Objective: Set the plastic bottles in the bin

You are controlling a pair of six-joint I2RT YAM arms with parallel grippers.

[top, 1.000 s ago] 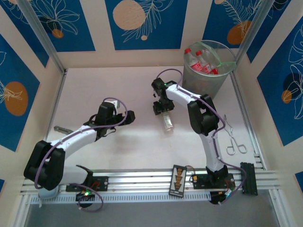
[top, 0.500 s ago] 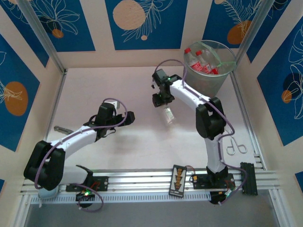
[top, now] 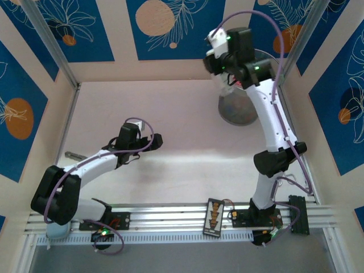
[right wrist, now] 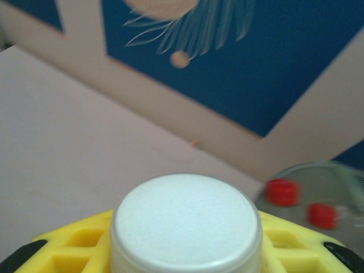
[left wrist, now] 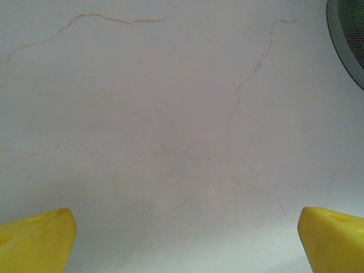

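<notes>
My right gripper goes sideways over the bin's opening point(right wrist: 318, 196) next, since the clear plastic bottle still hangs beside the bin's rim. It then lowers the bottle toward the red caps.
My right gripper point(top: 220, 61) is raised high at the back, beside the left rim of the bin point(top: 239, 108). It is shut on a clear plastic bottle with a white cap point(right wrist: 186, 222), and its yellow fingers point(right wrist: 68, 247) sit on both sides of the bottle's neck. In the right wrist view the bin's rim point(right wrist: 335, 170) lies low on the right, with two red-capped bottles point(right wrist: 282, 191) inside. My left gripper point(top: 153, 139) rests low over the table's middle left. Its yellow fingertips point(left wrist: 34, 242) stand wide apart, open over bare tabletop.
A grey tool point(top: 71, 154) lies at the table's left edge behind the left arm. A small black device point(top: 215, 216) sits on the front rail. The bin's edge point(left wrist: 350, 34) shows far right of the left gripper. Blue-patterned walls close in the back and sides.
My right arm has lifted the white-capped bottle off the table middle and swung it up and back to the bin's rim. The left arm has stayed still.
</notes>
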